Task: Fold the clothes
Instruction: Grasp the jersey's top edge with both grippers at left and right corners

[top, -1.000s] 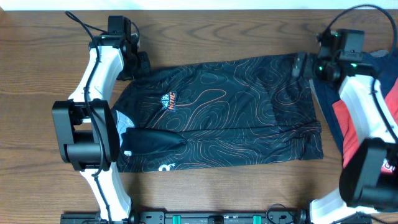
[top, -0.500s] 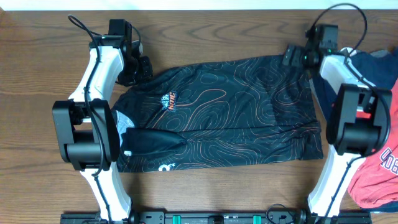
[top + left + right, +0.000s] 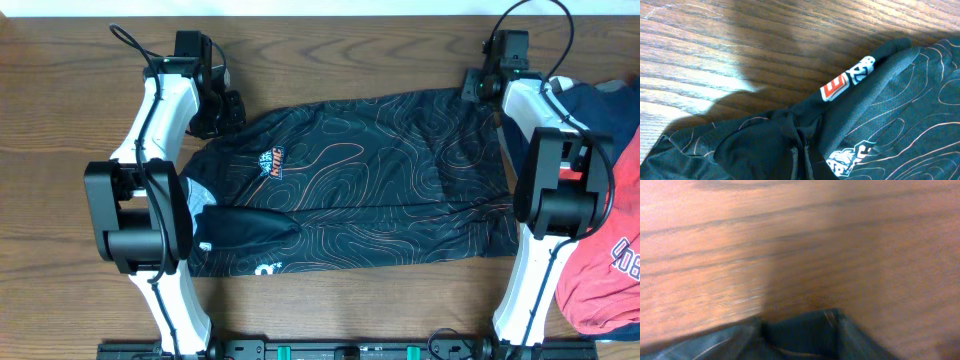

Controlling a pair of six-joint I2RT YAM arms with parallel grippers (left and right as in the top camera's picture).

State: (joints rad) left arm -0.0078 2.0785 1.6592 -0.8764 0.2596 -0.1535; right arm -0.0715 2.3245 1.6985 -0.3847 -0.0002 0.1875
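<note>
The left gripper lifts next, carries the jersey's pinched corner back over the folded sleeve to the jersey's near edge [image 3: 225, 266] and releases, because the jersey's far half lies spread flat.
The clothes [image 3: 370, 170], a black jersey with thin orange contour lines and a small orange crest [image 3: 271, 161], lie spread flat across the table, with one sleeve folded in at the lower left. My left gripper [image 3: 230, 108] sits at the jersey's far left corner, shut on the clothes. In the left wrist view the fabric [image 3: 890, 100] bunches into a pinched fold at the bottom centre, beside a red-and-white logo [image 3: 835, 89]. My right gripper [image 3: 473, 85] is at the far right corner. Its wrist view is blurred, with dark cloth [image 3: 805, 335] at the bottom and a finger visible on either side of it.
A red garment [image 3: 610, 260] and a navy one [image 3: 590, 100] lie heaped at the right edge, under and beside the right arm. Bare wooden table [image 3: 330, 50] runs along the far side. The arm bases stand at the near edge.
The right arm has swung left from over the heaped garments to the jersey's far right corner. The left arm and the jersey have not moved.
</note>
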